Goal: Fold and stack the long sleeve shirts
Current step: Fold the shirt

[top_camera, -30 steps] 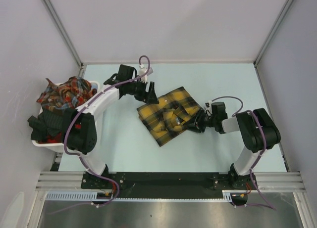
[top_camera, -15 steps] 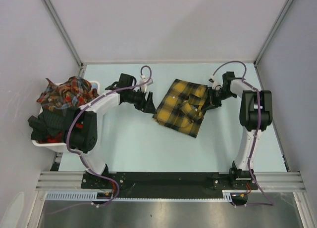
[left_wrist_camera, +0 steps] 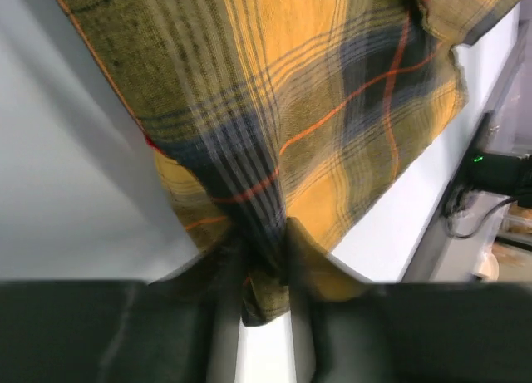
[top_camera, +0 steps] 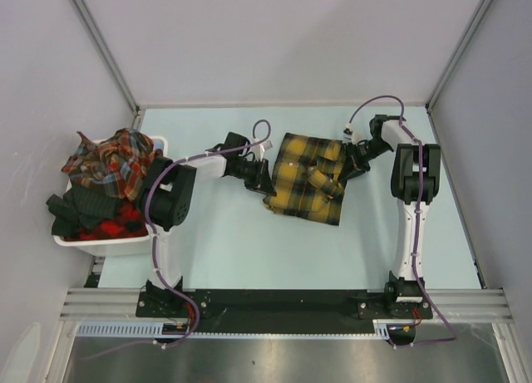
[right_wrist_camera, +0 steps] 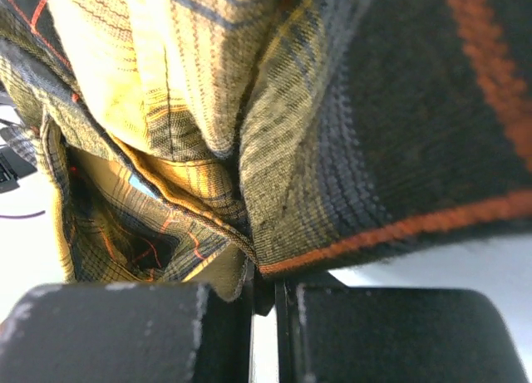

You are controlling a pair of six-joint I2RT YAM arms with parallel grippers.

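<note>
Next, my right gripper will shift to the left in the top view, toward the shirt's far part [top_camera: 317, 149], and release the shirt near its collar, as cloth bunches beside its fingers.
A mustard-yellow long sleeve shirt [top_camera: 306, 179] with black checks and thin red lines lies bunched and partly folded at the table's middle back. My left gripper [top_camera: 266, 179] sits at its left edge, shut on a fold of the cloth [left_wrist_camera: 274, 233] that runs down between the fingers. At the shirt's right edge, my right gripper [top_camera: 352, 164] is shut tight on a hem with a red line [right_wrist_camera: 391, 229]. Red-toned plaid shirts [top_camera: 112, 159] are heaped in the basket on the left.
The white basket [top_camera: 100, 247] stands at the table's left edge, also holding dark garments [top_camera: 79, 208]. The pale blue table [top_camera: 241, 242] is walled on three sides. A metal rail [top_camera: 283, 302] runs along the near edge by both arm bases.
The yellow shirt has shifted toward the back right. My right arm swung toward the back holding it. The left gripper followed to the shirt's left edge and closed on it.
</note>
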